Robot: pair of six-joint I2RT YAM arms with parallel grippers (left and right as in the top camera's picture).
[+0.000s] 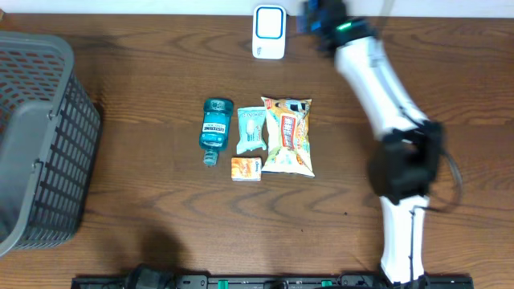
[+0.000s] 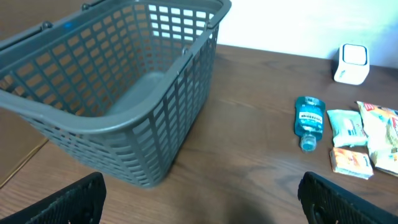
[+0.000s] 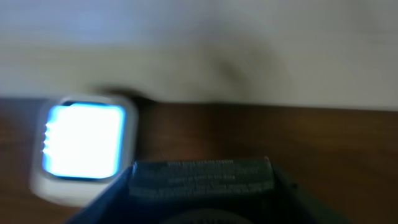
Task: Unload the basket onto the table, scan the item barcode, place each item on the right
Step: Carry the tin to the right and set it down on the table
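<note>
The table is bare to the right of my right gripper in the overhead view, so the gripper needs to swing there next, back and down, to let go of the item.
My right gripper (image 1: pixel 320 18) is at the table's far edge, just right of the white scanner (image 1: pixel 269 32). It is shut on the item (image 3: pixel 202 175), a dark box with small printed text on its top face. In the right wrist view the box fills the space between the jaws of the right gripper (image 3: pixel 202 208), and the scanner (image 3: pixel 84 146) stands ahead to the left with its window lit bright blue-white. No barcode is visible. My left gripper (image 2: pixel 205 211) hovers open over bare wood, nothing between its fingers (image 2: pixel 68 202).
A grey mesh basket (image 1: pixel 36 136) stands at the left edge. Mid-table lie a teal mouthwash bottle (image 1: pixel 216 127), a pale green pack (image 1: pixel 250 128), a snack bag (image 1: pixel 287 135) and a small orange box (image 1: pixel 246 168).
</note>
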